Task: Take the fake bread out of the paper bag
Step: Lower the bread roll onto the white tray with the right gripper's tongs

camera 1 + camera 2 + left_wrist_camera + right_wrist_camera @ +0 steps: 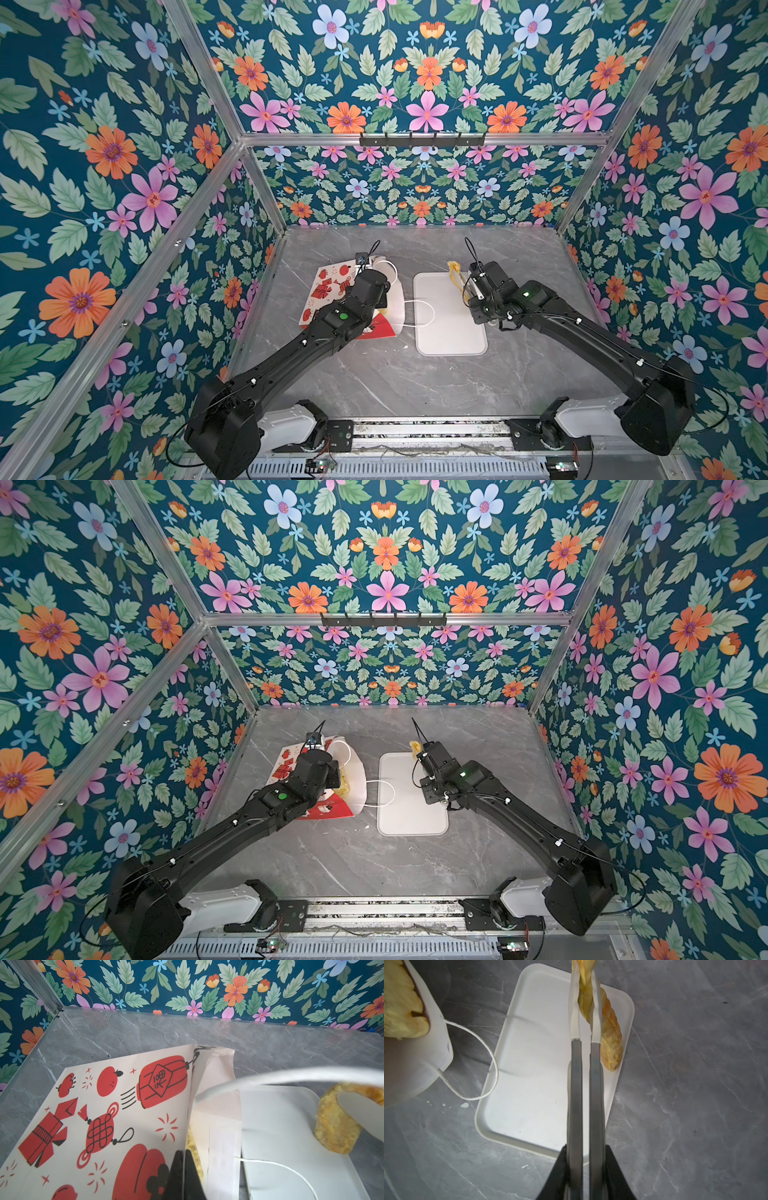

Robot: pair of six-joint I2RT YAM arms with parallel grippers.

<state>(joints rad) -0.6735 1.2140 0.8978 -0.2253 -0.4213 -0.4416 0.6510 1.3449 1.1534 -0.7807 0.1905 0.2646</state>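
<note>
Next, my right gripper draws back and down to free the loaf on the tray's bare middle (444,308) (548,1052) below it, since the loaf overhangs the tray's far rim.
The paper bag (328,286) lies on its side left of the middle, white with red prints, mouth toward the tray. My left gripper (184,1157) is shut on the bag's upper mouth edge (192,1093), the thin paper wall pinched between its black jaws. Yellow fake bread (194,1147) shows inside the mouth, and again in a top view (343,783). My right gripper (585,972) is shut on tongs that pinch a long striped loaf (611,1028), which hangs tilted over the white tray's far right corner. In a top view that loaf (454,270) sits just ahead of the right gripper (460,284).
A white rectangular tray (449,332) lies right of the bag on the grey marble table (374,374). One white cord handle (488,1064) loops onto the tray's left rim. Floral walls close in the back and both sides.
</note>
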